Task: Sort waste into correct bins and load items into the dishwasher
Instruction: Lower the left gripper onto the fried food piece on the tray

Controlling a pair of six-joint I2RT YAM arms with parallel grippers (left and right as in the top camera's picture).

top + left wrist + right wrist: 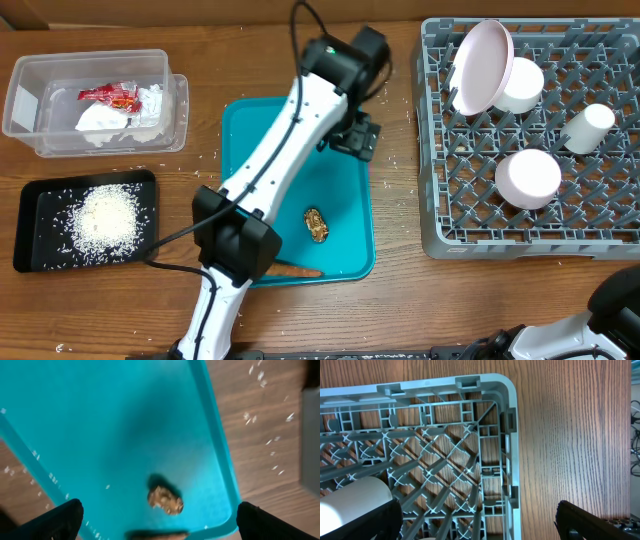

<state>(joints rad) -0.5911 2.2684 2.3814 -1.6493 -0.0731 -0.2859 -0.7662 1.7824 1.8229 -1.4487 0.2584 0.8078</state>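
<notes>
My left gripper is above the brown food scrap (317, 224) (165, 500) and in front of it, so it should move its open fingers back and down onto the scrap next. The scrap is clear of the tray's rim.
A teal tray (250, 130) lies in the middle of the table. A brown food scrap (317, 224) sits on it near the front right, and a thin brown piece (296, 270) lies at its front edge. My left gripper (358, 140) hangs open and empty over the tray's back right corner. In the left wrist view the scrap (165, 500) lies on the tray (100, 420) between the open fingers (157, 522). The grey dish rack (440, 240) on the right holds a pink plate (485, 62) and white cups (528, 178). My right gripper (477, 520) is open and empty over a rack corner (512, 460).
A clear bin (30, 130) with wrappers (110, 96) stands at the back left. A black tray (30, 200) with white rice (105, 215) lies in front of it. Rice grains (260, 415) are scattered on the wood beside the teal tray. A white cup (350, 495) stands in the rack.
</notes>
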